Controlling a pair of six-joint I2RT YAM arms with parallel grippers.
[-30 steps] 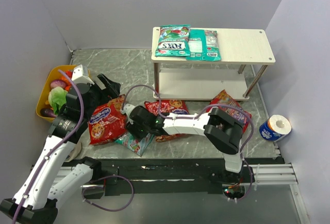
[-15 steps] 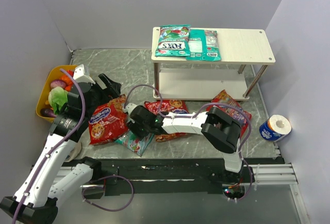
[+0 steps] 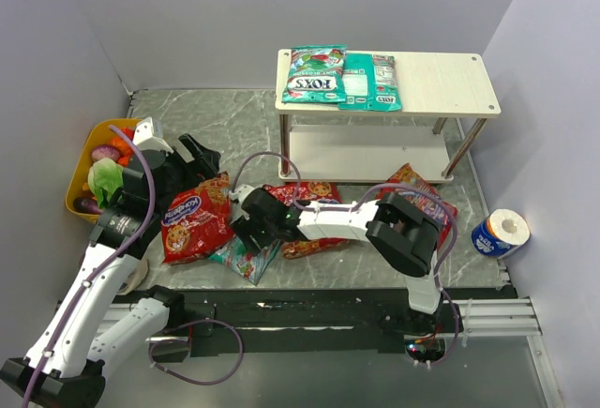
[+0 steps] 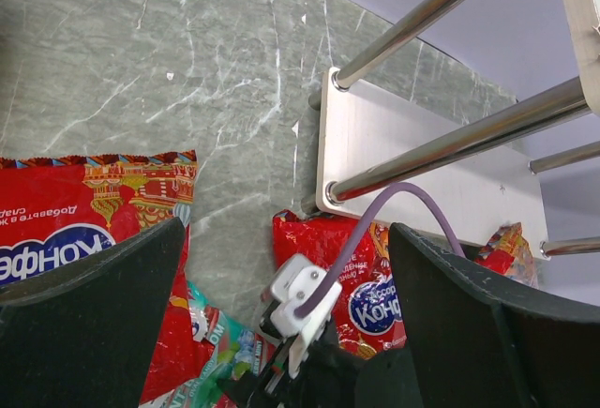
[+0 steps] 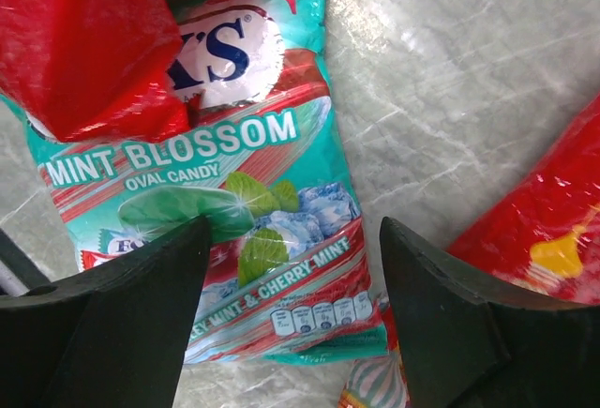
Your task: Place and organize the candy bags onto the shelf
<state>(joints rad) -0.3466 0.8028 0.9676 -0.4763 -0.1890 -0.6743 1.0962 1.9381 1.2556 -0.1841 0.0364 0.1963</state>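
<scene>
My right gripper moves toward the middle red bag next and closes on the teal bag's uncovered corner (image 5: 352,253) beside it, since a red bag covers the teal bag's opposite end.
Two teal candy bags (image 3: 342,77) lie side by side on the left half of the shelf's top board (image 3: 445,82). A third teal bag (image 3: 242,260) lies on the floor, partly under a red bag (image 3: 192,222). My right gripper (image 3: 247,239) hangs over it, open; in the right wrist view the teal bag (image 5: 253,202) lies between the spread fingers (image 5: 122,314) of the right gripper (image 5: 295,230), untouched. Two more red bags lie in front of the shelf, one in the middle (image 3: 314,194) and one at the right (image 3: 424,200). My left gripper (image 3: 197,158) is open and empty above the floor; it shows in its wrist view (image 4: 286,230).
A yellow tub of toy vegetables (image 3: 92,169) stands at the far left by the wall. A blue-and-white paper roll (image 3: 501,232) sits at the right wall. The shelf's lower board (image 4: 422,155) and metal legs (image 4: 441,145) are just beyond the middle red bag (image 4: 389,281).
My right gripper has shifted slightly right and farther back, staying over the floor teal bag. The left arm has barely moved. No bag has changed place.
</scene>
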